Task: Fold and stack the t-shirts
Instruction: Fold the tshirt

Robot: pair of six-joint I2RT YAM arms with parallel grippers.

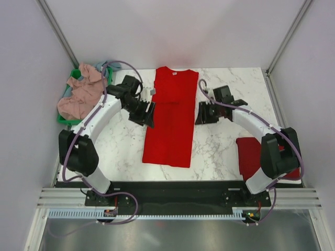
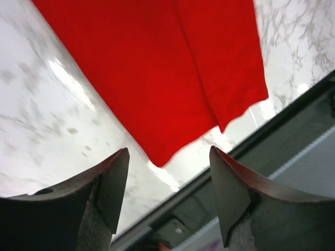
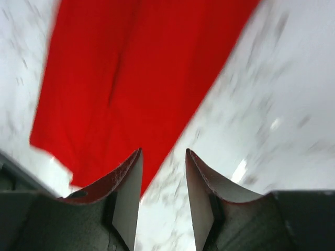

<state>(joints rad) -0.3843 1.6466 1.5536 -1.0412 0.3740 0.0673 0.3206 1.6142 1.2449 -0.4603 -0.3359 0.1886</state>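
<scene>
Next, my right gripper moves back and down onto the red t-shirt's near corner [image 1: 188, 166] facing the folded t-shirt, since the red t-shirt still lies at full length.
A bright red t-shirt [image 1: 171, 117] lies flat in the middle of the marble table, folded lengthwise into a long strip, neck label at the far end. It shows in the left wrist view [image 2: 157, 73] and the right wrist view [image 3: 131, 78]. My left gripper [image 1: 148, 116] is open and empty just left of the strip's middle. My right gripper [image 1: 201, 116] is open and empty just right of it. A folded red t-shirt [image 1: 251, 154] lies at the near right, partly under my right arm. Dusty pink [image 1: 81, 94] and grey-blue [image 1: 110, 66] shirts sit at the far left.
A green plastic bin [image 1: 68, 119] at the far left edge holds the pink shirt. The black base rail [image 1: 167, 191] runs along the near edge. White walls close in the table on three sides.
</scene>
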